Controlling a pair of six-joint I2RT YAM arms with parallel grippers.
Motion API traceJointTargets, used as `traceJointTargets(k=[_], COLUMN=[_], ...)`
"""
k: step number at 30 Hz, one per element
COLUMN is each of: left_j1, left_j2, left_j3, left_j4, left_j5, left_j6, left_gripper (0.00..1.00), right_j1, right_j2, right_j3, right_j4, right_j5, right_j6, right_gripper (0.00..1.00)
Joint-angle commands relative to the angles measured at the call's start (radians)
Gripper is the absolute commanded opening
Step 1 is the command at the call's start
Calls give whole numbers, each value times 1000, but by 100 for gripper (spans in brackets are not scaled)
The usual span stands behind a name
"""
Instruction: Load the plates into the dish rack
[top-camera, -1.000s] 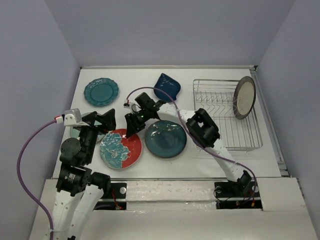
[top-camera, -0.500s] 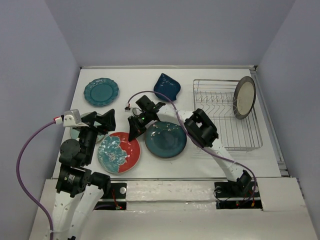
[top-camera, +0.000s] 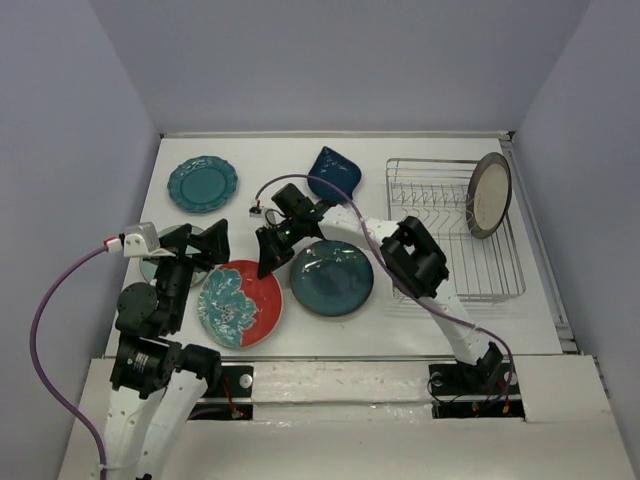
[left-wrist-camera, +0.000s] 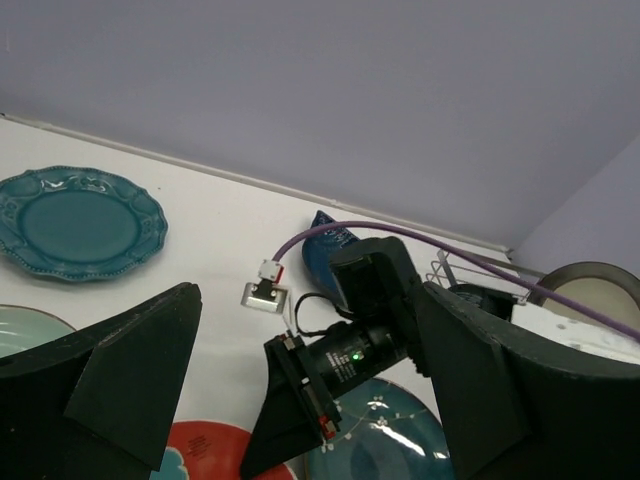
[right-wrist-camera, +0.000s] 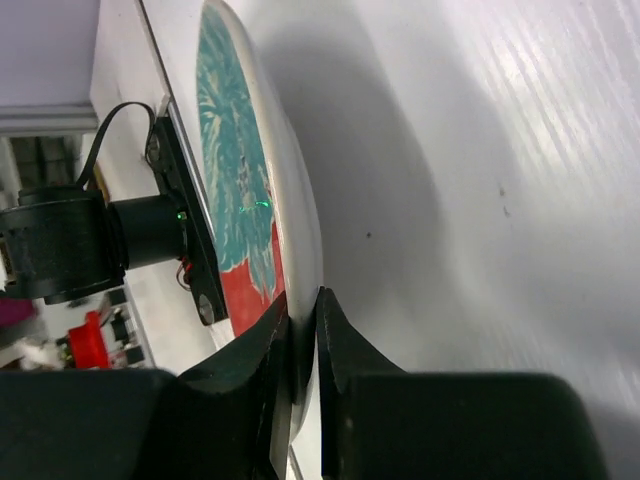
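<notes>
My right gripper will next go up, move across to its right in the top view, lower the red plate into the empty slot beside the cream plate (top-camera: 489, 194) and let go.
My right gripper (top-camera: 266, 262) is shut on the far right rim of the red-and-light-blue patterned plate (top-camera: 240, 303), which lies at the front left. In the right wrist view the fingers (right-wrist-camera: 335, 340) pinch that rim (right-wrist-camera: 290, 230), which is raised a little off the table. My left gripper (top-camera: 200, 245) is open and empty above the pale mint plate (top-camera: 153, 268). The glossy dark teal plate (top-camera: 332, 277) lies to the right of the red plate. The scalloped teal plate (top-camera: 202, 183) and the dark blue leaf plate (top-camera: 335, 172) lie at the back. The cream plate (top-camera: 489, 194) stands in the dish rack (top-camera: 450, 262).
The rack stands at the right, close to the side wall. A small connector (top-camera: 255, 210) on a purple cable is fixed to the right arm's wrist. The left wrist view shows the right gripper (left-wrist-camera: 300, 400) between my open left fingers (left-wrist-camera: 130, 370).
The red-and-light-blue plate has shifted slightly toward the near edge with the right gripper on its rim. The left arm has drifted a little left and nearer.
</notes>
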Motion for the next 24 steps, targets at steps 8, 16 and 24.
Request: traceJointTargets(k=[8, 16, 24], left_j1=[-2, -32, -91], left_j2=[-54, -82, -123], left_j3=[43, 40, 40], left_j4=[43, 42, 42], left_j5=[-43, -42, -35], left_j6=[19, 15, 10], left_gripper=[99, 99, 99], right_j1=[-95, -374, -673], right_j2=[-500, -850, -1180], right_j3=[-222, -423, -489], right_j4=[350, 420, 142], right_j5=[200, 345, 907], right_j6=[174, 213, -62], right_gripper=[7, 7, 7])
